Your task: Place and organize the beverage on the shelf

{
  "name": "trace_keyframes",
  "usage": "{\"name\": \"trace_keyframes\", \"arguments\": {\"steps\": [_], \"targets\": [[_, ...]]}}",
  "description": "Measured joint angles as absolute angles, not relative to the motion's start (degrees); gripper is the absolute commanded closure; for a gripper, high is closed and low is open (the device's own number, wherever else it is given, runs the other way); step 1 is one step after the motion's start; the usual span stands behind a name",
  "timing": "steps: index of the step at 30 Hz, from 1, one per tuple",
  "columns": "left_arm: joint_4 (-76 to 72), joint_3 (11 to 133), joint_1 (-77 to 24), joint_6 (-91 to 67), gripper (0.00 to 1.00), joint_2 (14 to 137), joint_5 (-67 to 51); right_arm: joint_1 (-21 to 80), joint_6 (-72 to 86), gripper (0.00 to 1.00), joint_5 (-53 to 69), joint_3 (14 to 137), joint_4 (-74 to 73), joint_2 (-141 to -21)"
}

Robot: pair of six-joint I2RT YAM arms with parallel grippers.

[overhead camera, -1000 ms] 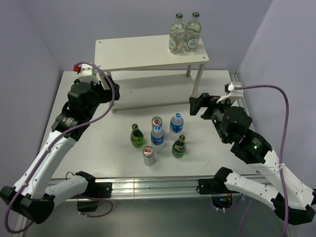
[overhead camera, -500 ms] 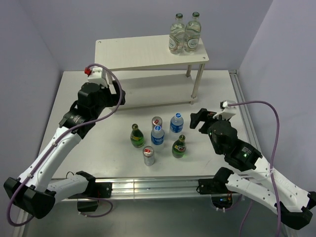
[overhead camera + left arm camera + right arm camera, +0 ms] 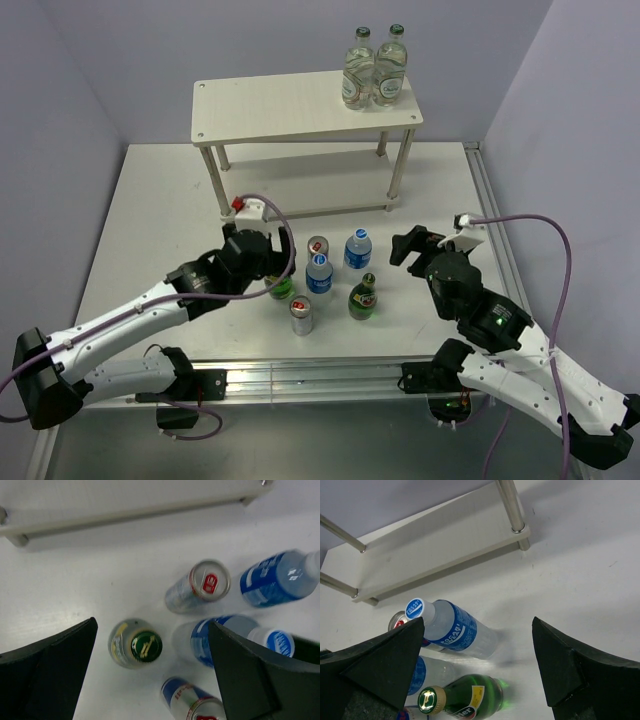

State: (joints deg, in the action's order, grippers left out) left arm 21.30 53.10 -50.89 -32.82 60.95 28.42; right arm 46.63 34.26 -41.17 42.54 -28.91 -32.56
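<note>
My left gripper lowers over the green bottle's cap next, then closes on the bottle's neck (image 3: pixel 144 646), as the cap is still below the open fingers.
Six drinks stand grouped on the table in front of the shelf (image 3: pixel 300 105): two green bottles (image 3: pixel 363 297) (image 3: pixel 135 643), two water bottles (image 3: pixel 357 249) (image 3: pixel 319 275) and two cans (image 3: pixel 318 246) (image 3: pixel 301 315). My left gripper (image 3: pixel 270 250) is open and hovers above the left green bottle, which sits between its jaws in the left wrist view (image 3: pixel 151 630). My right gripper (image 3: pixel 408 243) is open and empty, right of the group; in its wrist view (image 3: pixel 477 622) it looks at a water bottle (image 3: pixel 452 627) and a green bottle (image 3: pixel 465 697).
Two clear glass bottles with green caps (image 3: pixel 375 68) stand on the shelf's top board at the right. The lower board (image 3: pixel 445 545) is bare where it shows. Thin shelf legs (image 3: pixel 399 170) stand just behind the drinks. Walls close in on both sides.
My left arm has swung from beside the shelf's left end down and right to above the drinks. My right gripper has shifted slightly and stays open.
</note>
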Motion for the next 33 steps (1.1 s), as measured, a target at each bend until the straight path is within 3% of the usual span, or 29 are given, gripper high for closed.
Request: {"name": "trace_keyframes", "arguments": {"steps": [6,13,17,18,20,21,23,33], "targets": [[20.2,44.9,-54.0,-36.9,0.01,60.7,31.1,46.6,34.9,0.05,-41.2,40.2,-28.9,-32.2],[16.2,44.0,-54.0,-37.3,0.04,63.4,34.5,46.6,35.0,0.05,-41.2,39.7,-28.9,-31.3],[13.4,44.0,-54.0,-37.2,0.31,66.4,35.6,46.6,35.1,0.05,-41.2,39.7,-28.8,-30.6],[12.9,44.0,-54.0,-37.3,0.45,66.8,35.9,46.6,35.1,0.05,-41.2,39.7,-28.8,-30.6],[11.8,44.0,-54.0,-37.3,0.57,67.6,36.5,46.6,35.1,0.05,-41.3,39.7,-28.8,-30.6],[11.4,44.0,-54.0,-37.3,0.8,68.0,36.7,46.6,35.1,0.05,-41.3,39.7,-28.8,-30.6],[11.0,44.2,-54.1,-36.2,1.0,68.4,38.5,46.6,35.1,0.05,-41.4,39.5,-28.8,-30.6],[18.4,47.4,-54.0,-37.1,1.0,68.5,39.3,46.6,35.1,0.06,-41.5,38.9,-28.8,-30.9]]}}
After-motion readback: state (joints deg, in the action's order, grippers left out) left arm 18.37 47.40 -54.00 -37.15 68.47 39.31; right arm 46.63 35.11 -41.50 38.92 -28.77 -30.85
